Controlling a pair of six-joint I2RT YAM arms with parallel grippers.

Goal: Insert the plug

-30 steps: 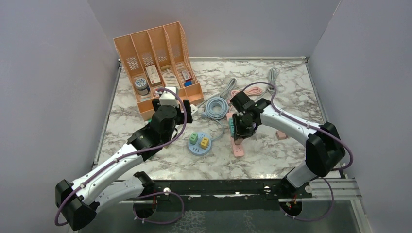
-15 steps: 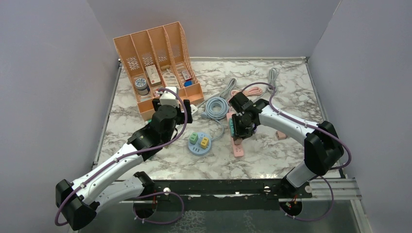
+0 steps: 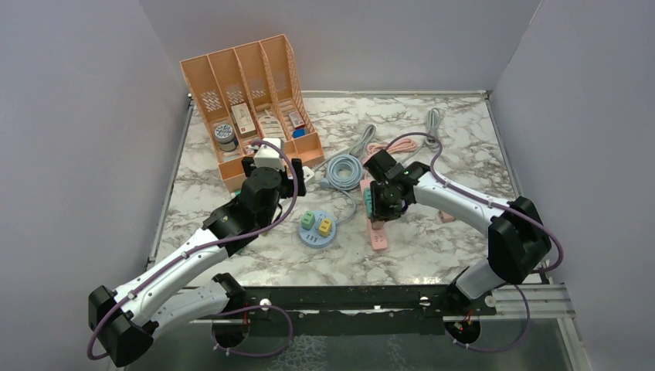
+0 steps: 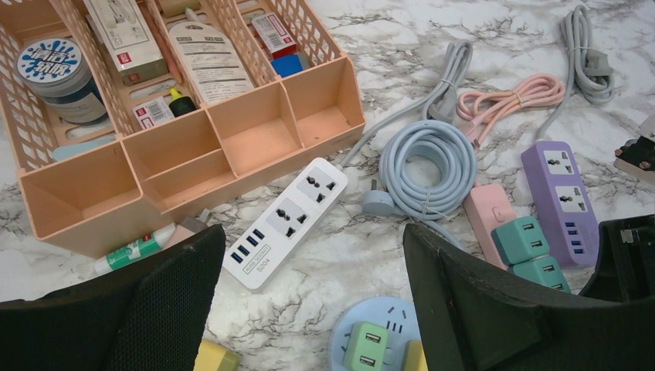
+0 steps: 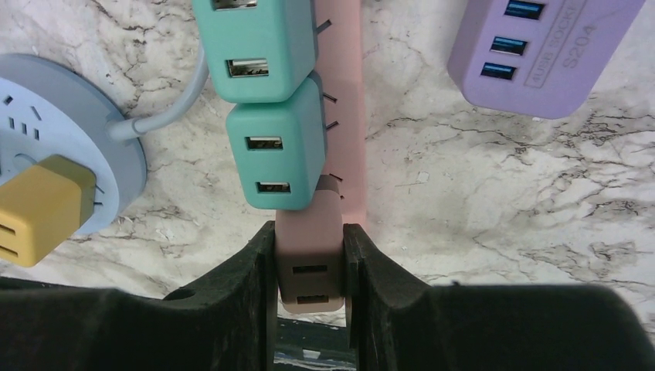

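Observation:
My right gripper lowers next, aligns the pink plug [image 5: 310, 267], offset from the teal row, then releases, as the socket [image 5: 350, 202] beside the nearer teal plug lies below.
My right gripper [image 5: 309, 236] is shut on a pink plug [image 5: 310, 267] with two USB slots facing the camera. The plug sits at the near end of the pink power strip [image 5: 344, 100], right below two teal plugs [image 5: 276, 143] that sit on that strip. I cannot tell whether its prongs are in the socket. From above, the right gripper [image 3: 377, 202] hangs over the pink power strip [image 3: 378, 238]. My left gripper [image 4: 313, 232] is open and holds nothing, hovering over bare marble near a white power strip [image 4: 290, 220].
A round blue socket [image 3: 318, 230] with a green and a yellow plug lies between the arms. A purple power strip [image 5: 541, 54] lies right of the pink one. A coiled blue cable [image 3: 344, 170] and an orange organizer [image 3: 247, 93] stand further back.
The right arm has shifted very slightly over the pink strip, still gripping the plug. The left arm has not moved.

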